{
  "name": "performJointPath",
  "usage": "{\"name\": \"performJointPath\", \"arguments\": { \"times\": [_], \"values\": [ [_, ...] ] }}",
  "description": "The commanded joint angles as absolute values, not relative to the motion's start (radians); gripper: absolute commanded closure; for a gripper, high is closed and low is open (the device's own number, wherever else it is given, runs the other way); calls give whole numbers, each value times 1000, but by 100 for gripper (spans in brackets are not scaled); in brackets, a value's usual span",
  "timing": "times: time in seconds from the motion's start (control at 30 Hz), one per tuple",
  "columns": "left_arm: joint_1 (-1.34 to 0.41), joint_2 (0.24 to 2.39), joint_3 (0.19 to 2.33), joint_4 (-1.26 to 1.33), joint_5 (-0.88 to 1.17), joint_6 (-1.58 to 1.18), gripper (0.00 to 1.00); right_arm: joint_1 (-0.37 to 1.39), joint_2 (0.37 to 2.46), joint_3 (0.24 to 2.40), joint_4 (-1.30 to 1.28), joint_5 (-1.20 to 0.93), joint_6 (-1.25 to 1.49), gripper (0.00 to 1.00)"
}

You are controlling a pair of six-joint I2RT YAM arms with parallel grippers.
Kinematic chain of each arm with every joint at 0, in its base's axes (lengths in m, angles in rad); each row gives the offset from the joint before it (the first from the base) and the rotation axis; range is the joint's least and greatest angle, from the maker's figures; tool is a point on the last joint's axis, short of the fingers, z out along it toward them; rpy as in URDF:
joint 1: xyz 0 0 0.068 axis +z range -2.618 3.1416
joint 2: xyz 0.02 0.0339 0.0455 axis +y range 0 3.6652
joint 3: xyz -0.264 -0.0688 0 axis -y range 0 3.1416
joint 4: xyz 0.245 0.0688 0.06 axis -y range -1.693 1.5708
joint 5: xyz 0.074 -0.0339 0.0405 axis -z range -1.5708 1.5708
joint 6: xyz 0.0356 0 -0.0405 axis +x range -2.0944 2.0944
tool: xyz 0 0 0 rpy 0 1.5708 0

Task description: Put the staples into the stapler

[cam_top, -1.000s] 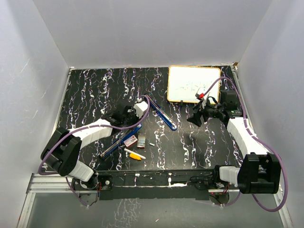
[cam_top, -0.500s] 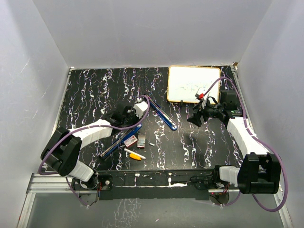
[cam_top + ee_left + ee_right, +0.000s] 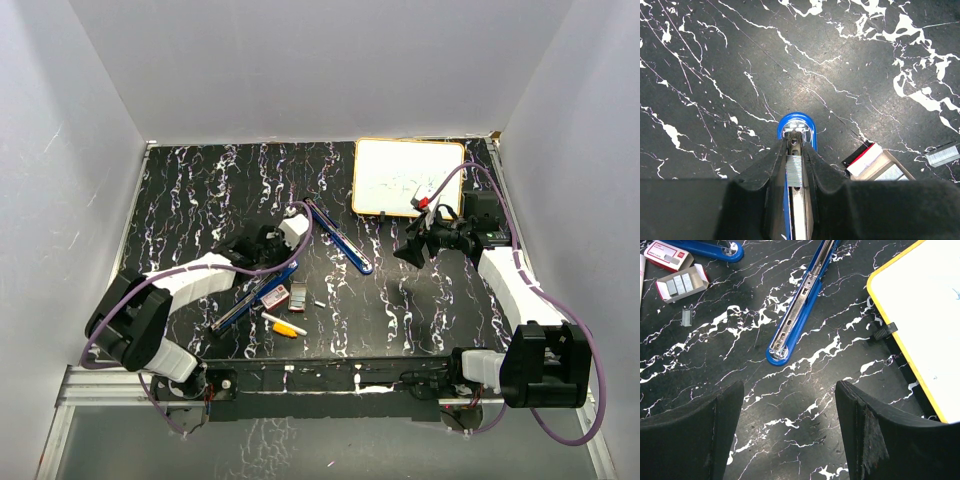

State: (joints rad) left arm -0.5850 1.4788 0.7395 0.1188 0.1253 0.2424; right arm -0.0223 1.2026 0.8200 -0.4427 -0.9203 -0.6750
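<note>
The magazine's open channel (image 3: 275,281) (image 3: 798,197) runs back from right under my left gripper's fingers, so my left gripper needs to move back along it next and let go of the staple strip.
Two separate blue staplers lie on the table: one at the lower left and the other to its upper right. My left gripper (image 3: 262,250) is shut on a silvery staple strip (image 3: 794,170) and holds it right over the open channel of the left stapler's magazine, near the blue front tip (image 3: 796,128). The red-and-white staple box (image 3: 298,295) lies open beside the magazine, and it also shows in the left wrist view (image 3: 877,165). A loose strip (image 3: 942,154) lies to its right. My right gripper (image 3: 410,252) is open and empty, above bare table right of the other stapler (image 3: 800,305).
A yellow-framed whiteboard (image 3: 408,178) lies at the back right with a black clip (image 3: 885,331) at its edge. A yellow-and-white marker (image 3: 285,325) lies near the front edge below the staple box. White walls enclose the black marbled table (image 3: 200,190).
My left gripper has stayed in place over the left stapler's magazine with the strip in it. The right arm has not moved.
</note>
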Motion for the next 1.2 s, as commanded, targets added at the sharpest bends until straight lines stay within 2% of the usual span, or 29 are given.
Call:
{"name": "performJointPath", "arguments": {
  "times": [0.0, 0.87, 1.17],
  "values": [
    [-571, 1434, 714, 105, 153, 244, 100, -28, 1200, 837, -419, -949, -681, 24],
    [-519, 1385, 676, 123, 245, 245, 100, -28, 1196, 847, -428, -955, -681, 23],
    [-492, 1391, 669, 116, 286, 248, 97, -28, 1197, 851, -431, -956, -683, 23]
  ]
}}
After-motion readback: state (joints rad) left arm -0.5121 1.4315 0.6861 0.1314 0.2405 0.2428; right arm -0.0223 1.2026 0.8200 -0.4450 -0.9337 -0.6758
